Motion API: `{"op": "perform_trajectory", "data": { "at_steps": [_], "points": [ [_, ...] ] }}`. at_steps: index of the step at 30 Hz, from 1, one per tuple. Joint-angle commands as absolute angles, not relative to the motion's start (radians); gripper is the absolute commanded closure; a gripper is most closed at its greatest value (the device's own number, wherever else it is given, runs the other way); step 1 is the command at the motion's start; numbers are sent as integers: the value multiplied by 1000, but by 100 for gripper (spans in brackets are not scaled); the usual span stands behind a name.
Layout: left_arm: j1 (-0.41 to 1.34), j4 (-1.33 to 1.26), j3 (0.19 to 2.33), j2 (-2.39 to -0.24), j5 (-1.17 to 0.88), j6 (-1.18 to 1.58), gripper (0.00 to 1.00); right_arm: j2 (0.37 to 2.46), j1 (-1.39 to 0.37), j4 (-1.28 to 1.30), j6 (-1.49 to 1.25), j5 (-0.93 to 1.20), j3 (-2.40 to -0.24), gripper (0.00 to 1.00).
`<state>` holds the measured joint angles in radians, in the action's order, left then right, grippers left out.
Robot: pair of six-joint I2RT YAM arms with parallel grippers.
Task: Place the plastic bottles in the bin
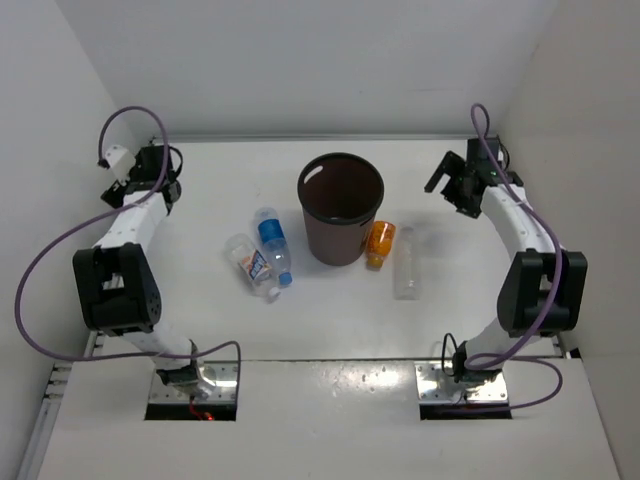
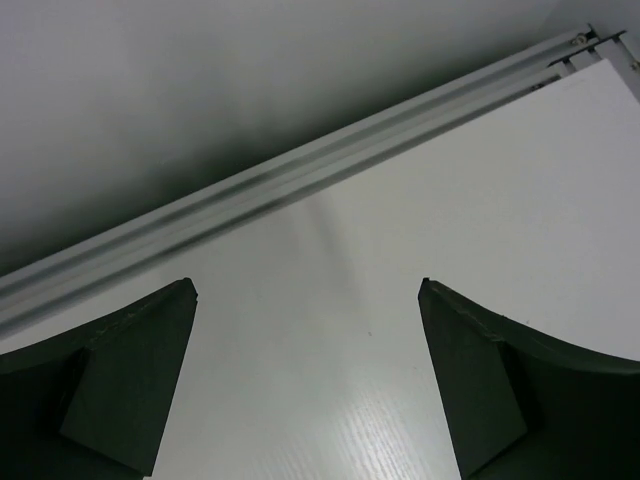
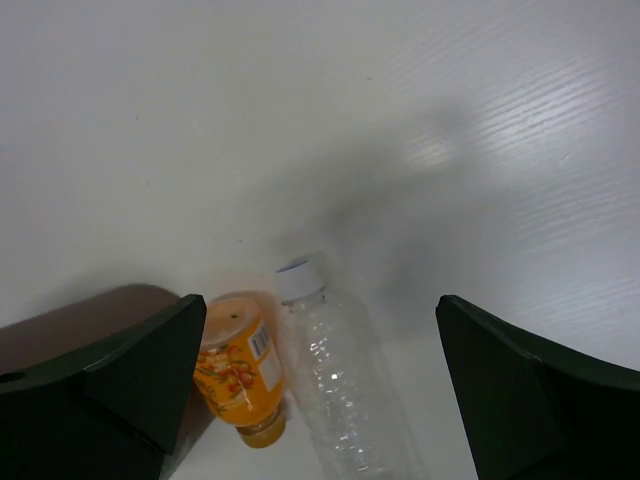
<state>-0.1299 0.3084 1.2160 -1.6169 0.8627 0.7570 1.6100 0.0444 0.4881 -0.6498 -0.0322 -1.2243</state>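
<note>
My right gripper goes down to its left in the top view and back toward the plain clear bottle below next, fingers astride its capped half (image 1: 406, 246) (image 3: 324, 328).
The dark brown bin (image 1: 340, 208) stands upright mid-table. Left of it lie a clear bottle with a blue label (image 1: 272, 246) and a clear bottle with a red-white label (image 1: 249, 264). To its right lie the orange bottle (image 1: 379, 243) (image 3: 236, 371) and a plain clear bottle (image 1: 406, 263) (image 3: 343, 377), side by side. My left gripper (image 1: 168, 175) (image 2: 308, 292) is open over bare table at the far left. My right gripper (image 1: 450, 185) (image 3: 322, 308) hangs open at the far right, above and behind the orange and plain bottles, empty.
White walls enclose the table on the left, back and right. A metal rail (image 2: 300, 190) runs along the table's edge near my left gripper. The bin's brown side (image 3: 70, 320) shows at the left of the right wrist view.
</note>
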Motion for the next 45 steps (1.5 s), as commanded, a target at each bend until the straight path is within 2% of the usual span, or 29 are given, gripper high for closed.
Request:
{"op": "perform_trajectory", "data": {
  "at_steps": [1, 6, 11, 15, 29, 37, 45],
  "points": [
    [-179, 293, 1197, -1546, 735, 684, 0, 1597, 49, 553, -732, -107, -1327, 0],
    [-222, 203, 1129, -1496, 577, 589, 0, 1664, 71, 673, -726, -107, -1468, 0],
    [-242, 156, 1104, -1486, 427, 587, 0, 1686, 80, 657, -608, 160, -1454, 0],
    [-253, 123, 1074, -1508, 330, 661, 0, 1769, 80, 735, -577, 262, -1451, 0],
    [-253, 61, 897, -1431, 403, 603, 0, 1810, 41, 689, -627, 299, -1212, 3],
    [-253, 34, 897, -1450, 318, 580, 0, 1810, -2, 733, -637, 259, -1149, 4],
    [-253, 25, 876, -1450, 318, 571, 0, 1844, -11, 736, -721, 196, -1095, 13]
  ]
}}
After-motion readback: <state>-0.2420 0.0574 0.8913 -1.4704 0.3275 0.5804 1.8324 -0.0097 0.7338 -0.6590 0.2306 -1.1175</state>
